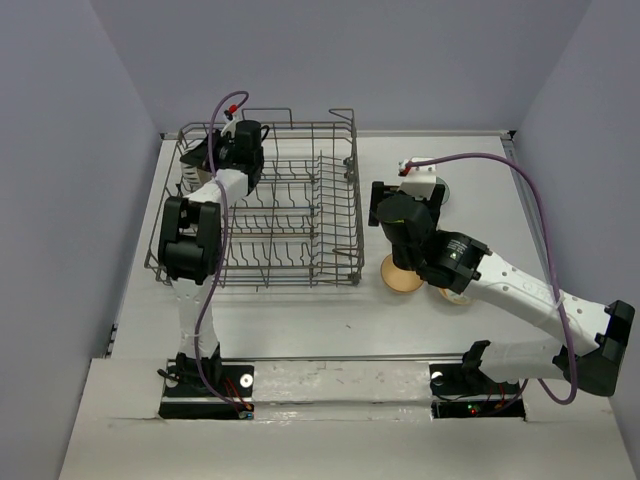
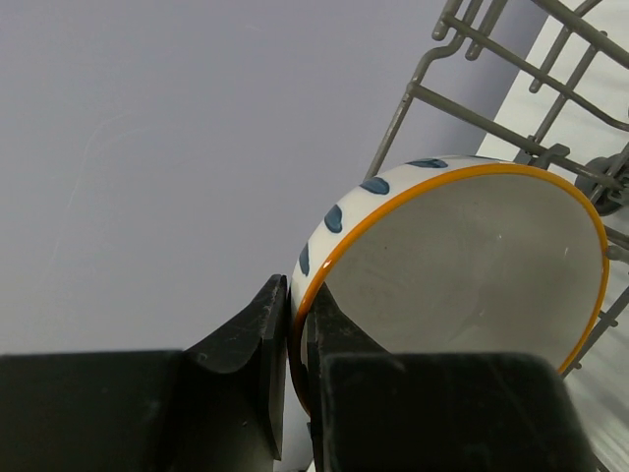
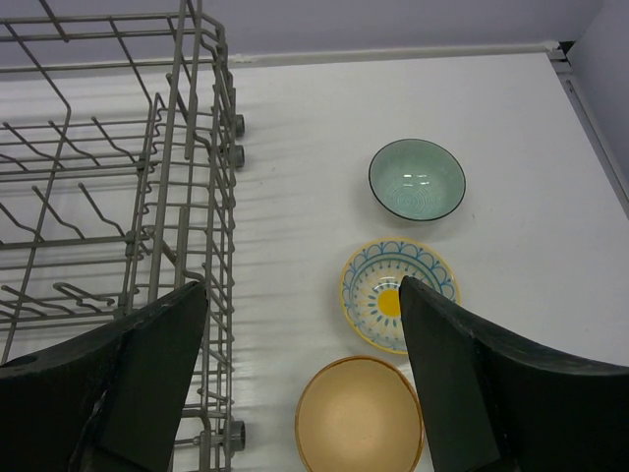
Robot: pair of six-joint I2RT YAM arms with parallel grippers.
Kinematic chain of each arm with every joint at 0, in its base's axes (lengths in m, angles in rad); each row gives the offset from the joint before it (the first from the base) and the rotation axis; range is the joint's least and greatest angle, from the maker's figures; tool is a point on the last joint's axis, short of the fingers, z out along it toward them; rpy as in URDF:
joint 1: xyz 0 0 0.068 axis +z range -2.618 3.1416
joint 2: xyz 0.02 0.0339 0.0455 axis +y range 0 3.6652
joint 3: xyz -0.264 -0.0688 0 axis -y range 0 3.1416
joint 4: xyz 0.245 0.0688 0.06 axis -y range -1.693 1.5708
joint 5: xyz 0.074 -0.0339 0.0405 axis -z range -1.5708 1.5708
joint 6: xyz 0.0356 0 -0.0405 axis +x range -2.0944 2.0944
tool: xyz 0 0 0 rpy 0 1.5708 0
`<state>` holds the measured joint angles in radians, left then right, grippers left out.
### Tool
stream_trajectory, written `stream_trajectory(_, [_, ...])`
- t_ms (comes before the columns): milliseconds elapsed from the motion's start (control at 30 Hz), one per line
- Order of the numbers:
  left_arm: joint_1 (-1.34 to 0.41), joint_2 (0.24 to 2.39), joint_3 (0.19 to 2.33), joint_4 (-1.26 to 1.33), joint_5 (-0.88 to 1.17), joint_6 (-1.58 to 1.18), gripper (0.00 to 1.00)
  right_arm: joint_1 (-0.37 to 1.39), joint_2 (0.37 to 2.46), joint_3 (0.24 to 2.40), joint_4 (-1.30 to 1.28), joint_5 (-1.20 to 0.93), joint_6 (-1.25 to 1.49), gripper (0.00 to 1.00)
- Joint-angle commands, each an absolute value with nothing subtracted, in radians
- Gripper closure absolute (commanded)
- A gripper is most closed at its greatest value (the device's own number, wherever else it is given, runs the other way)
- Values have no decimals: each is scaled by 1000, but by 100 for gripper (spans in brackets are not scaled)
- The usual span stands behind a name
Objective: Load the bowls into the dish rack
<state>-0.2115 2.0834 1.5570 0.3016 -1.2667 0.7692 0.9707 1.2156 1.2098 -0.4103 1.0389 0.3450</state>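
Note:
I should next lower the white bowl (image 2: 472,265) with my left gripper in among the rack's far-corner wires, as it still hangs above them. Then I should let go of the bowl's rim.
My left gripper (image 2: 298,295) is shut on the rim of a white bowl (image 2: 472,265) with an orange rim and blue spots, held tilted next to the wires of the grey dish rack (image 2: 472,118). In the top view this gripper (image 1: 215,150) is over the rack's (image 1: 355,200) far left corner. My right gripper (image 3: 303,295) is open and empty, high above the table just right of the rack (image 3: 187,147). Below it lie a teal bowl (image 3: 417,177), a yellow-and-blue floral bowl (image 3: 383,285) and a tan bowl (image 3: 359,413). The tan bowl (image 1: 402,275) also shows in the top view.
The right arm (image 1: 450,255) covers most of the bowls in the top view; a pale sliver (image 1: 457,296) shows under it. The three bowls lie in a row close to the rack's right side. Grey walls close the table on the left, back and right.

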Motion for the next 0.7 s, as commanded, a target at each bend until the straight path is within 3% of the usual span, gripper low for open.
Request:
stream_trajectory(0, [-227,2079,1551,362,-1322,781,100,982,1181,1209,-353,1066,370,16])
stream_trajectory(400, [-242,2123,1551,367,-1335,798,100,982,1175,1204,-350,1069,364,16])
stream_trajectory(467, [-245,2134,1552,368,-1338,798,88,982,1174,1203,-350,1072,364,16])
stream_trajectory(667, [-255,2155,1555,367,-1344,799,78,982,1167,1203,-350,1075,364,15])
